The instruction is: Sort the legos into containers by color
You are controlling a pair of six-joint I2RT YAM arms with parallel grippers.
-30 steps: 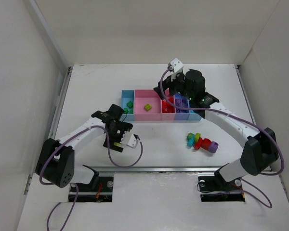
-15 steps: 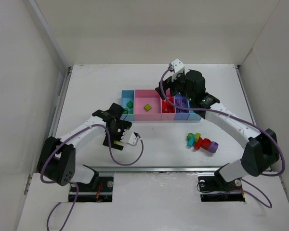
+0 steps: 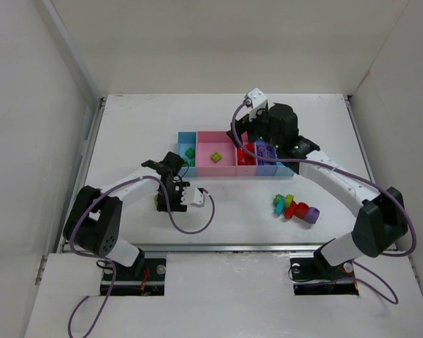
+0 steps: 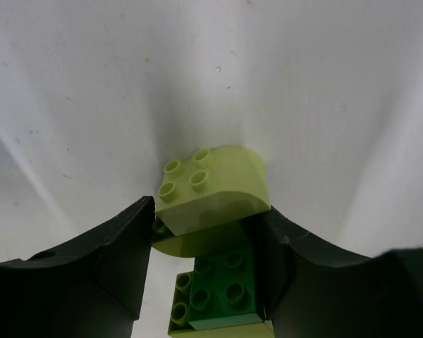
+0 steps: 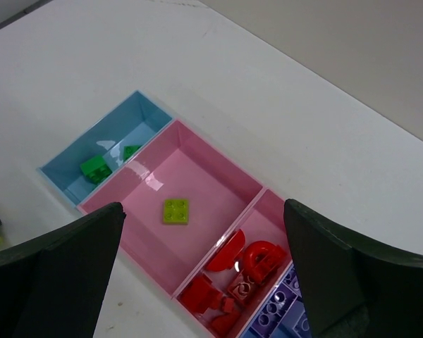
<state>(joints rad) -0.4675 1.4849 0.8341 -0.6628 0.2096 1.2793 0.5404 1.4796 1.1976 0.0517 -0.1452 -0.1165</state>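
The lego chain needs to be lifted by my left gripper, then lowered to the tabletop before the wide pink tray (image 5: 222, 160) and released, as that spot is to my left gripper's right in the top view.
My left gripper (image 3: 163, 198) is down on the table in front of the containers (image 3: 218, 173). Its jaws press both sides of a lego chain, a rounded yellow-green brick (image 4: 215, 184) joined to a green brick (image 4: 222, 290). Open and empty, my right gripper (image 5: 203, 211) hovers above the trays. The light blue tray (image 5: 120, 130) holds green bricks (image 5: 94, 167). A yellow-green plate (image 5: 175, 210) lies in the wide pink tray (image 5: 222, 160), and red bricks (image 5: 248, 266) fill the narrow pink one. Purple bricks (image 3: 266, 151) sit in the purple-blue tray.
A loose cluster of teal, green, red and purple legos (image 3: 295, 206) lies on the table right of centre, in front of the trays. The left arm's purple cable (image 3: 190, 229) loops over the table near its gripper. White walls enclose the table on three sides.
The left gripper sank towards the table, moved a little right and closed from wide open onto the yellow-green and green chain. The right arm barely moved.
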